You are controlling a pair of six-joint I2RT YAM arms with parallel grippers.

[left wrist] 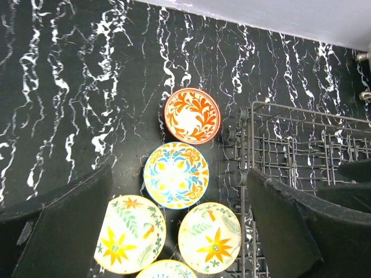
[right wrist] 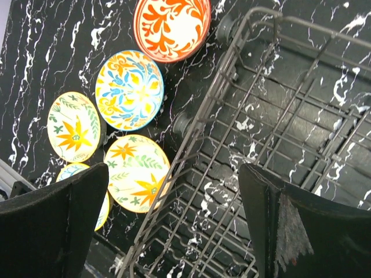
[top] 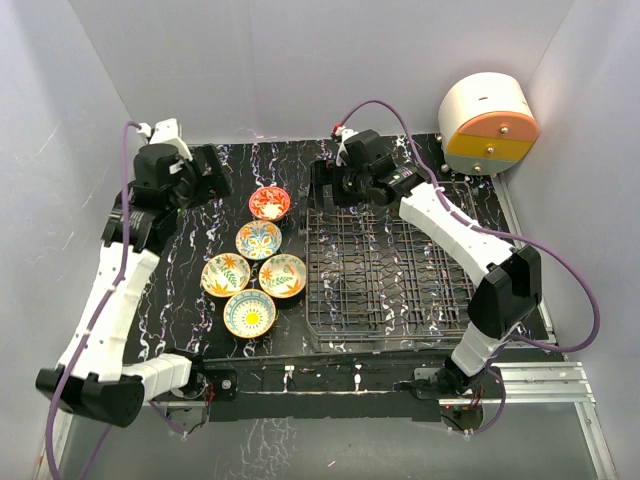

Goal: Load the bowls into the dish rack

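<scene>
The rack-side cream flower bowl lies below, so the robot's right hand should next move back toward its base and down onto that bowl's rim, clear of the rack.
Five painted bowls stand together on the black marbled table left of the dish rack (top: pixel 390 265): a red-orange bowl (top: pixel 269 203) at the back, a blue-and-yellow one (top: pixel 259 240), two cream flower bowls (top: pixel 225 275) (top: pixel 282 275) and a yellow-centred one (top: pixel 250 313) nearest. The rack holds no bowls. My left gripper (top: pixel 215 175) is open and empty, held high at the back left of the bowls; its view shows the red-orange bowl (left wrist: pixel 192 114) below. My right gripper (top: pixel 330 185) is open and empty above the rack's back left corner (right wrist: pixel 232 35).
A round white, orange and yellow drawer unit (top: pixel 488 125) stands at the back right corner. White walls close in the table on three sides. The rack's left rim (left wrist: pixel 250 145) runs close beside the bowls.
</scene>
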